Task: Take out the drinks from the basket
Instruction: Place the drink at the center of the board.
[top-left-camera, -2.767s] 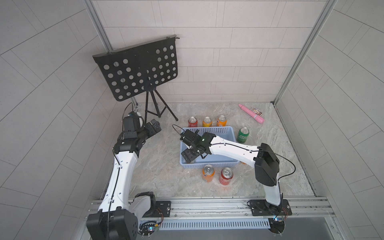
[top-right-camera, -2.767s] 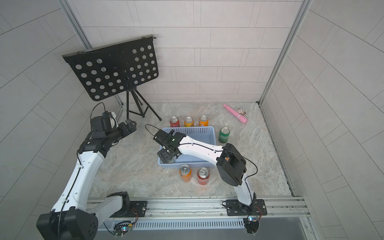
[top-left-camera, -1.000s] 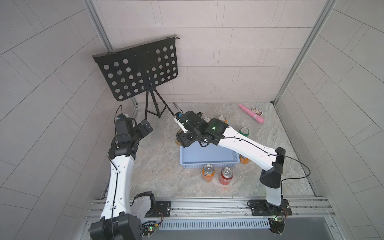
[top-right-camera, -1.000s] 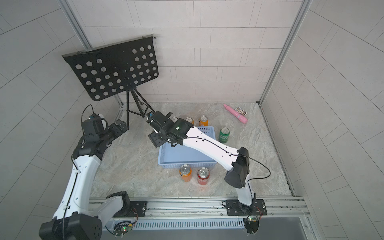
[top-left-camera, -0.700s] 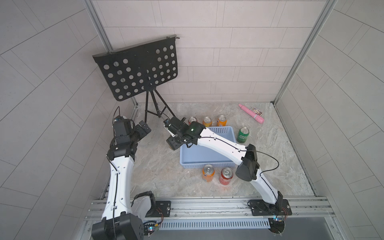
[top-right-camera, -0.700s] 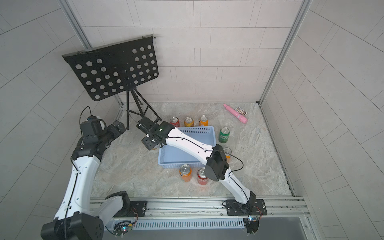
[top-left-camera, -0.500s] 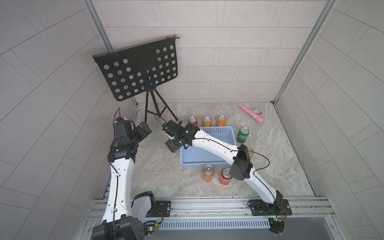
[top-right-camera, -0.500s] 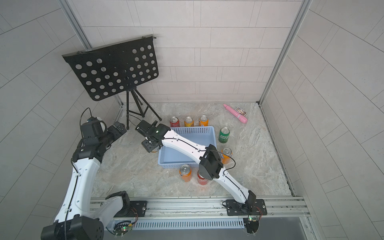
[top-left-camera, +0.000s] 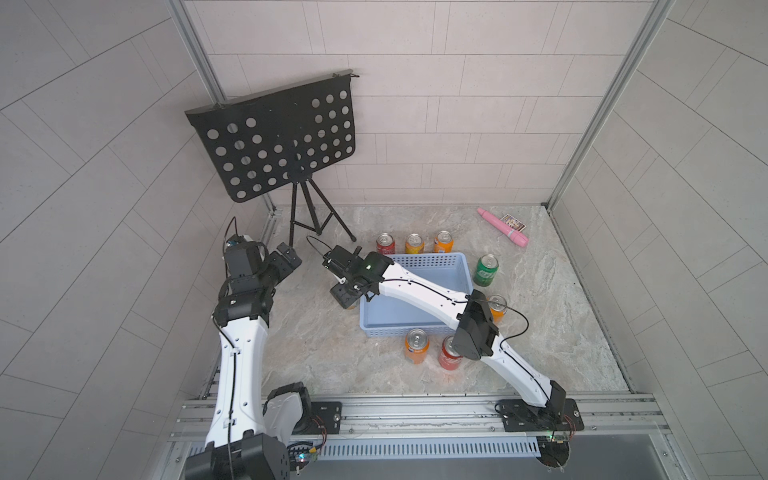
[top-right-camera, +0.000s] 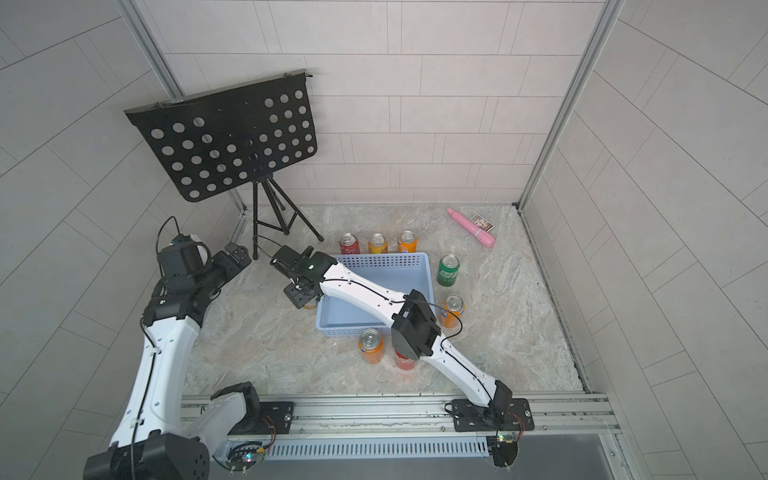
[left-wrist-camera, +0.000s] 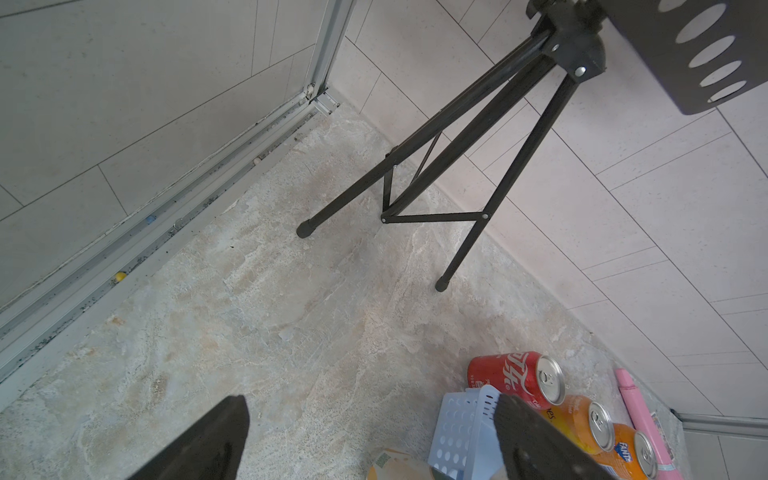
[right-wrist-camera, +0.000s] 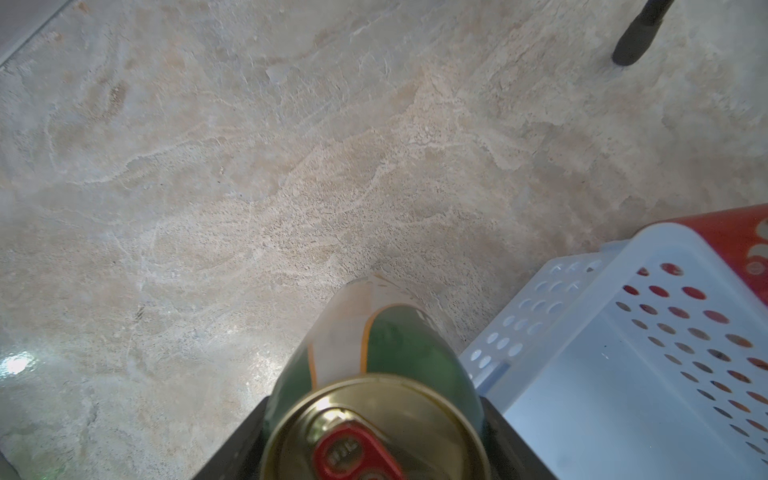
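I need to lower my right gripper next, stand the green can on the bare floor beside the basket and release it, since that spot below the gripper is clear.
My right gripper (right-wrist-camera: 374, 436) is shut on a green drink can (right-wrist-camera: 374, 365) with a gold top and a red tab. It holds the can upright just outside the left wall of the light-blue basket (top-left-camera: 428, 262), low by the floor. No can shows inside the basket. Around it stand three cans at the back: red (top-left-camera: 385, 243), orange (top-left-camera: 414, 243), orange (top-left-camera: 443, 242). On its right are a green can (top-left-camera: 486, 270) and an orange one (top-left-camera: 496, 307). In front are an orange can (top-left-camera: 416, 345) and a red one (top-left-camera: 449, 355). My left gripper (top-left-camera: 291, 259) is open at the far left, holding nothing.
A black music stand (top-left-camera: 282, 141) on a tripod (top-left-camera: 309, 216) stands at the back left, close to both grippers. A pink stick (top-left-camera: 503, 226) and a small card (top-left-camera: 514, 222) lie at the back right. Walls enclose the floor on three sides.
My right arm has lifted the green can out of the basket, swung it left and lowered it beside the basket's left wall. My left arm has drawn back a little towards the left wall.
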